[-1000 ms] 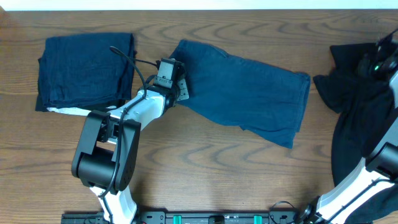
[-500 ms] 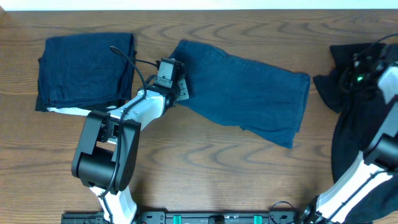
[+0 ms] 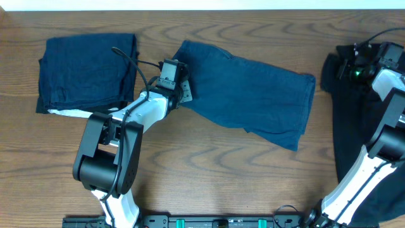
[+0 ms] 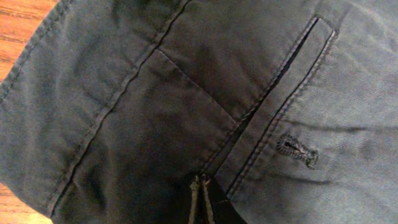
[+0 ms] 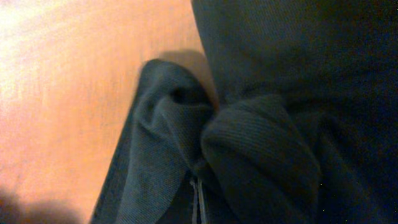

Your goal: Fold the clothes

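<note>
My right gripper rises next, then comes back and down onto the black garment's edge facing the shorts (image 5: 125, 172).
Navy denim-like shorts (image 3: 253, 95) lie spread across the middle of the table. My left gripper (image 3: 183, 85) is shut at their left end. Its tips (image 4: 200, 180) rest on the fabric (image 4: 124, 112) beside a pocket seam, and I see no cloth between them. A black garment (image 3: 351, 133) covers the right edge of the table. My right gripper (image 3: 349, 66) is at its top left corner, shut (image 5: 198, 183) on a bunched fold of the black fabric (image 5: 261, 143). A folded navy garment (image 3: 85, 69) lies at the far left.
Brown wooden tabletop (image 3: 209, 164) shows in front of the shorts and between the garments. The left arm's base (image 3: 104, 158) stands at the front left, the right arm's base (image 3: 354, 196) at the front right. The table's far edge (image 3: 202, 9) runs along the top.
My right gripper has moved left over the black garment, and the cloth's left lobe has drawn in to a straighter edge. The left arm and navy shorts have not moved.
</note>
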